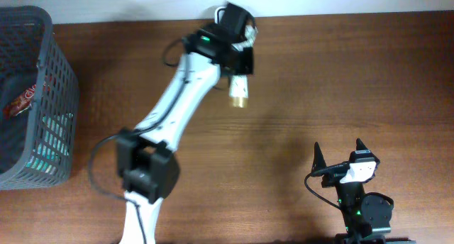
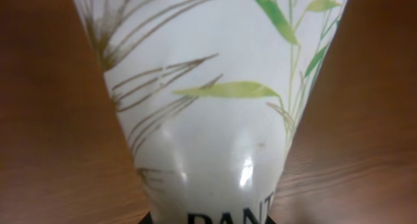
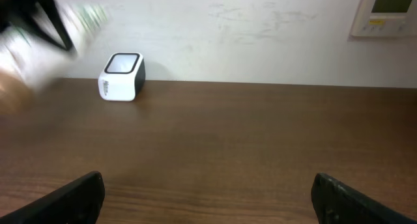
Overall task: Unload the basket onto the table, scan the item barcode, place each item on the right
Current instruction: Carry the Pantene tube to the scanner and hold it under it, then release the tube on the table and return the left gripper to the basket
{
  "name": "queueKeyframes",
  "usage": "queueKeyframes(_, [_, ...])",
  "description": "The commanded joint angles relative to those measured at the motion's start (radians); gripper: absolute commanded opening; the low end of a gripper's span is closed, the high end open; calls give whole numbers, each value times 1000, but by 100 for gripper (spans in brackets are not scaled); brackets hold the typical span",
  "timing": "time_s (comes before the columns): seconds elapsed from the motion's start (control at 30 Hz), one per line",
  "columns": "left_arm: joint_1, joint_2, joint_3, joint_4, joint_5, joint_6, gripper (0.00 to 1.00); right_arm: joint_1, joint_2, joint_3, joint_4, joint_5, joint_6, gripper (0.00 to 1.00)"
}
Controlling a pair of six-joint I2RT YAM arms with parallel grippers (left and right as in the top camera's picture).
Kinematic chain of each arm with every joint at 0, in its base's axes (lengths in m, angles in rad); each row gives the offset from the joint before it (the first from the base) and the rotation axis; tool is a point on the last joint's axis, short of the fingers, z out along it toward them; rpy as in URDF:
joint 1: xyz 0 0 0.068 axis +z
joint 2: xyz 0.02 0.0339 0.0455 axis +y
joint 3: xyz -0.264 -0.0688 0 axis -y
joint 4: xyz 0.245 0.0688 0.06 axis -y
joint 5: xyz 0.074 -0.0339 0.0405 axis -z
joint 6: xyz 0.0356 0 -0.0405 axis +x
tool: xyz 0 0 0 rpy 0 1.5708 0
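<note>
My left gripper should go down and a little back, so that the item comes down on the near side of the scanner (image 3: 122, 77).
The item is a white bottle with green and brown leaf print and a gold cap (image 1: 239, 92). It fills the left wrist view (image 2: 208, 113), with black letters at the bottom edge. My left gripper (image 1: 237, 65) is shut on it above the far middle of the table, cap pointing toward me. The right wrist view shows the bottle as a blur (image 3: 36, 51) at upper left, close to a small white and black cube scanner (image 3: 122, 77) standing by the wall. My right gripper (image 1: 339, 149) rests at the near right, open, with nothing between its fingers (image 3: 71, 198).
A dark mesh basket (image 1: 60, 74) with packaged goods inside stands at the left edge of the table. A white wall unit (image 3: 384, 12) hangs at the upper right of the right wrist view. Brown tabletop lies between the two arms.
</note>
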Motion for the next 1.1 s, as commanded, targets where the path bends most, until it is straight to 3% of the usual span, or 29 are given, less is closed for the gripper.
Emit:
queueKeyframes(0.0, [-58,116,16,14,-33,17,0,-1,-7,-7,-4,12,5,99])
queueKeyframes(0.17, [-84,220,16,73,-33,17,3,-1,-7,-7,-4,12,5,99])
queueKeyframes(0.37, [-79,235,23,104,-33,17,25,-1,-7,-7,-4,12,5,99])
queueKeyframes(0.47, [-64,227,64,97,-32,17,44,-1,-7,-7,-4,12,5,99])
queueKeyframes(0.53, [-45,209,109,74,-21,17,66,-1,-7,-7,-4,12,5,98])
queueKeyframes(0.87, [94,54,415,-103,53,18,67,-1,-7,-7,-4,12,5,99])
queueKeyframes(1.07, [330,-159,486,-155,37,106,66,-1,-7,-7,-4,12,5,99])
